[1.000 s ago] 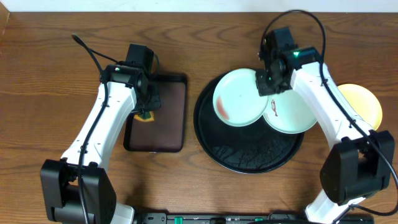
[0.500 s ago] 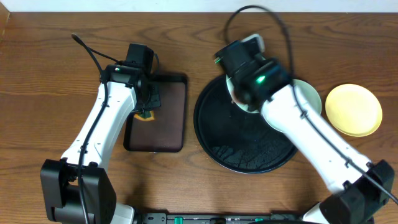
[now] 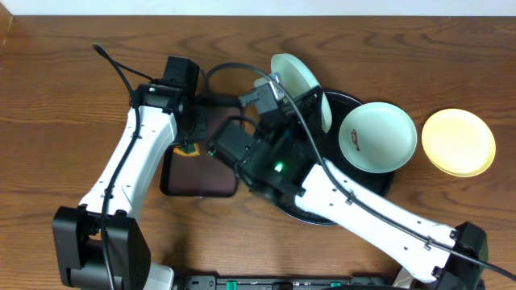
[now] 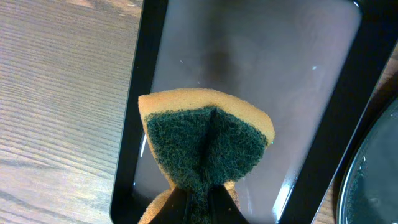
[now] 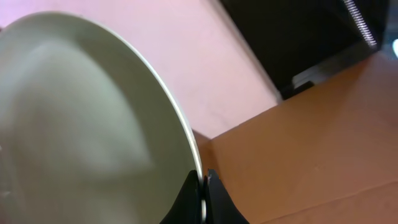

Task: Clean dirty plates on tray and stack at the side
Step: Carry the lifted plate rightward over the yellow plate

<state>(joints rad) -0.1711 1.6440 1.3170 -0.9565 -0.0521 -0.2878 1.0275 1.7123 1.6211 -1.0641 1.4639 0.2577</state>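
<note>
My right gripper is holding the tilted plate and will next swing to the right in the overhead view, then go down and release the plate on top of the yellow plate (image 3: pixel 458 142), since that one is outside the tray.
My right gripper (image 3: pixel 284 87) is shut on the rim of a pale mint plate (image 3: pixel 303 82) and holds it tilted on edge, high above the round black tray (image 3: pixel 343 103). In the right wrist view the plate (image 5: pixel 93 124) fills the left side, with the jaws (image 5: pixel 202 186) pinching its rim. A second mint plate (image 3: pixel 377 137) with a small dark drawing lies on the tray's right side. The yellow plate (image 3: pixel 458 142) lies on the table at the right. My left gripper (image 4: pixel 202 199) is shut on a yellow-and-green sponge (image 4: pixel 205 140) over the brown rectangular tray (image 4: pixel 261 74).
The brown rectangular tray (image 3: pixel 218 153) lies left of the black tray, whose rim shows in the left wrist view (image 4: pixel 373 180). My raised right arm (image 3: pixel 347 205) hides much of the black tray from overhead. Bare wooden table (image 3: pixel 64 89) lies on the left.
My right arm has lifted one mint plate off the black tray, swung it left and up, and tipped it on edge. The left arm and sponge have not moved.
</note>
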